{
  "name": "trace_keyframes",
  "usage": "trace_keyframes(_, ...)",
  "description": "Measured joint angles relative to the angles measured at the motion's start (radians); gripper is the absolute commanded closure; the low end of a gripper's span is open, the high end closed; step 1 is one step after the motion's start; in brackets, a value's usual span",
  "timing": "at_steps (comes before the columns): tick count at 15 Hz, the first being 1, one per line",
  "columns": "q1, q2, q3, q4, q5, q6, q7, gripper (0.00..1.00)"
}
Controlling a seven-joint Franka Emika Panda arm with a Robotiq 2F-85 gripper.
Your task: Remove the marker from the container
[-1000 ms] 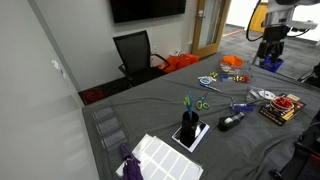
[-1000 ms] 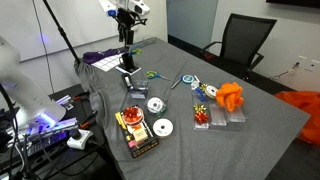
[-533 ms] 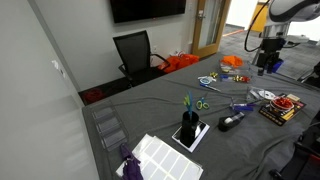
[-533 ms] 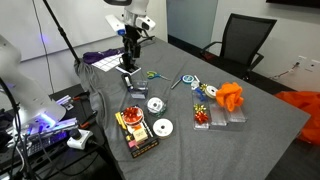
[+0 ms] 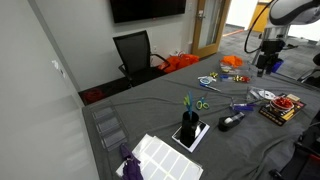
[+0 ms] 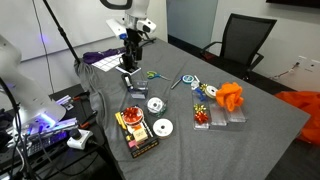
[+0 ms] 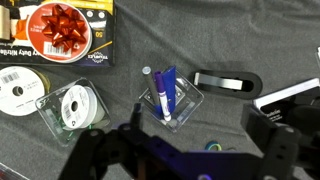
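The marker's grey end sticks out past the clear container's rim, so I will lower my open gripper over it, one finger on either side, and close.
In the wrist view a small clear container [image 7: 168,98] stands on the grey tablecloth with a purple-blue marker [image 7: 163,95] and a grey pen in it. My gripper [image 7: 182,148] is open and empty. It hangs above the container, with the fingers spread wide below it in the picture. In both exterior views the gripper [image 5: 265,60] [image 6: 133,52] hovers over the container [image 6: 127,72], clear of it. The markers show as a blue spot [image 5: 240,104] on the table.
A black tape dispenser [image 7: 226,80] lies right of the container, with a white pad [image 7: 290,95] beyond it. Spools [image 7: 70,108] and a box with a red bow [image 7: 62,28] lie to the left. Scissors [image 6: 155,73] and a black stand with pens [image 5: 190,130] are nearby.
The gripper has come down and shifted slightly towards the container over the last second. It stays open. Nothing on the table has moved.
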Motion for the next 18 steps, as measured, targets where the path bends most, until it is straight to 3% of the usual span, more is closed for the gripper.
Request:
trace_keyframes(8, 0.000, 0.129, 0.001, -0.029, -0.003, 0.142, 0.020, 0.00)
trace_keyframes(18, -0.023, 0.264, 0.007, -0.029, -0.004, 0.190, 0.006, 0.00)
